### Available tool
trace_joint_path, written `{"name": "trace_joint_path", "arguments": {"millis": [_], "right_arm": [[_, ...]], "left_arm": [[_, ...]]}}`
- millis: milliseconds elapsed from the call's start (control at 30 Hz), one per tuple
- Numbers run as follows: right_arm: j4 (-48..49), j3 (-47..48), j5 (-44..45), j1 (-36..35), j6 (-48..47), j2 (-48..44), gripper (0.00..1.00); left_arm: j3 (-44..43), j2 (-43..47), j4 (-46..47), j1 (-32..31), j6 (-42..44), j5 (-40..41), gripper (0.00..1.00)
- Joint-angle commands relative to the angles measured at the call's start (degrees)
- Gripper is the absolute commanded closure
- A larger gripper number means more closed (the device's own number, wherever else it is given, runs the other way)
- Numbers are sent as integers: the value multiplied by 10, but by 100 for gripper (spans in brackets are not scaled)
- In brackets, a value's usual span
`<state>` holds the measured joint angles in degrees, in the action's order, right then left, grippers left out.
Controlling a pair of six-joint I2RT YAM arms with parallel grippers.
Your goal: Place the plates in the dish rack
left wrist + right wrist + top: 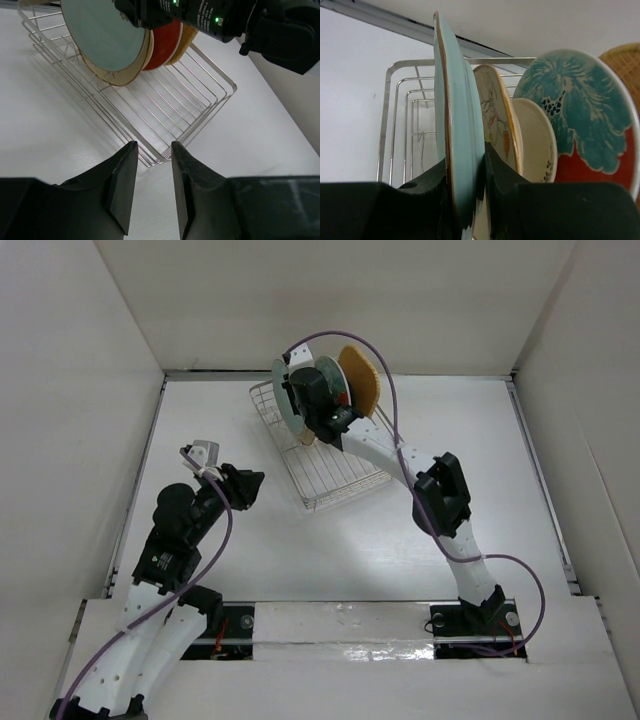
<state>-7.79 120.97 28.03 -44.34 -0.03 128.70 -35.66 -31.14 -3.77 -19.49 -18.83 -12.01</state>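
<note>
I will next lower my right gripper with the pale teal plate [455, 115] and let go of the plate's rim, since the rack's open wires beside the beige floral plate are below the gripper.
The silver wire dish rack [330, 475] lies at the back middle of the table. My right gripper [465, 175] is shut on the rim of the pale teal plate [455, 115] and holds it upright over the rack's far end [288, 400]. Behind it stand the beige floral plate [495, 115], the cream plate [537, 140], the red plate with teal-white pattern [580, 115] and the orange plate [358, 380]. My left gripper [152, 165] is open and empty, high over the table just short of the rack's near corner [160, 159]. The small black plate is not in view.
White walls enclose the table on the left, back and right. The right arm [440, 490] reaches diagonally from the near right over the rack's right side. The left arm [190, 520] sits at the near left.
</note>
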Motion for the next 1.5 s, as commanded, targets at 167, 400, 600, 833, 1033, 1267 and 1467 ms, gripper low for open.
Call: {"name": "trace_joint_path", "arguments": {"millis": [167, 400, 600, 833, 1033, 1267, 1467], "right_arm": [[66, 37, -2, -8, 17, -5, 100], [72, -3, -5, -15, 39, 18, 100], [88, -22, -11, -20, 56, 23, 100], [84, -27, -13, -25, 68, 13, 60], [83, -64, -18, -25, 86, -66, 1], [135, -217, -61, -30, 102, -230, 0], [170, -399, -70, -43, 114, -373, 0]], "left_arm": [[-11, 12, 7, -3, 28, 33, 64], [-10, 13, 7, -3, 27, 36, 63], [-11, 8, 3, -3, 27, 40, 63], [-13, 6, 1, -3, 28, 49, 60], [-13, 8, -3, -3, 25, 62, 53], [-14, 8, -5, -3, 17, 71, 40], [-13, 11, -3, -3, 15, 66, 37]]}}
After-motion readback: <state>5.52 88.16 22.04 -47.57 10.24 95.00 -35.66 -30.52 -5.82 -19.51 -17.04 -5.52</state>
